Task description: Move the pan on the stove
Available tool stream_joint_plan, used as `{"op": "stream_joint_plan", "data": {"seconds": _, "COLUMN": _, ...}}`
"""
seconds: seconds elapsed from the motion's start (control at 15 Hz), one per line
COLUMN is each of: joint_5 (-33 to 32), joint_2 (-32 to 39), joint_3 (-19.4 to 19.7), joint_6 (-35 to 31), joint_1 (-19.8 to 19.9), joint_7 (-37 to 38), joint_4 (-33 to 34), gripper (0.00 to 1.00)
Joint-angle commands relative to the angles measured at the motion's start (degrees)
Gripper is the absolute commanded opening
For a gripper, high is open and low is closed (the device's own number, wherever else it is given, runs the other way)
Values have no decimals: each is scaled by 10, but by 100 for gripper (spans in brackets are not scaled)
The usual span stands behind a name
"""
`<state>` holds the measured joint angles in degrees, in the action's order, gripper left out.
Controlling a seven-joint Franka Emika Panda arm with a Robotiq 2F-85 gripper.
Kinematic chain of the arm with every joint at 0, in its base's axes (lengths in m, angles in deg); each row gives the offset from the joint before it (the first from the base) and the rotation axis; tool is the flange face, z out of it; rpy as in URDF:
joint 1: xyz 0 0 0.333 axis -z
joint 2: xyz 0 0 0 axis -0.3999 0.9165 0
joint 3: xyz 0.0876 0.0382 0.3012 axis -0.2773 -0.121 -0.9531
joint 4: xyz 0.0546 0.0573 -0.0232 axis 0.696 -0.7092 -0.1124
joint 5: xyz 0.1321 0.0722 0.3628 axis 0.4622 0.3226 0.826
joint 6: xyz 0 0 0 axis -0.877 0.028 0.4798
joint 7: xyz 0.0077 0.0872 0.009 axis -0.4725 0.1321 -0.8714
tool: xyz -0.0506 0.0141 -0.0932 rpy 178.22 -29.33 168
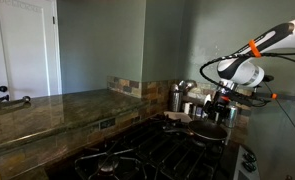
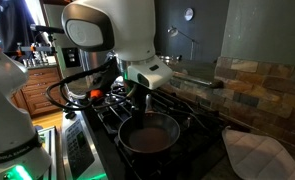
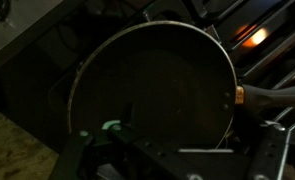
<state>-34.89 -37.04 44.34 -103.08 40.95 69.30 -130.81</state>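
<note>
The gripper moves down and shifts onto the pan's rim (image 2: 137, 151) (image 3: 70, 110) opposite the handle next, since it lies below and to the left in the wrist view.
The dark round pan (image 3: 152, 90) fills the wrist view, and its handle (image 3: 277, 95) points right. It sits on the black stove (image 2: 199, 140) in an exterior view, where the pan (image 2: 149, 135) lies just below my gripper (image 2: 137, 100). In an exterior view the gripper (image 1: 224, 103) hangs above the pan (image 1: 209, 131) at the stove's (image 1: 137, 157) far end. In the wrist view my gripper (image 3: 177, 162) shows as dark fingers spread apart at the bottom edge. It looks open and empty, above the pan's near rim.
Steel canisters (image 1: 177, 96) stand on the counter behind the stove. The stone countertop (image 1: 47, 112) runs along the wall. A white cloth (image 2: 257, 155) lies beside the stove. Cast-iron grates (image 3: 237, 20) surround the pan. A tiled backsplash (image 2: 257, 80) is close behind.
</note>
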Motion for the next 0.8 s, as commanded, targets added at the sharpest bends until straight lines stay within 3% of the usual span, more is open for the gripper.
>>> {"op": "stream_joint_plan", "data": {"seconds": 0.0, "joint_5": -13, "joint_2": 15, "joint_3": 15, "joint_6": 6, "joint_1": 5, "joint_7": -49, "joint_4": 15, "gripper": 100}}
{"op": "stream_joint_plan", "data": {"seconds": 0.73, "joint_5": -79, "joint_2": 82, "joint_3": 40, "joint_6": 10, "joint_1": 42, "joint_7": -74, "joint_4": 38, "gripper": 100}}
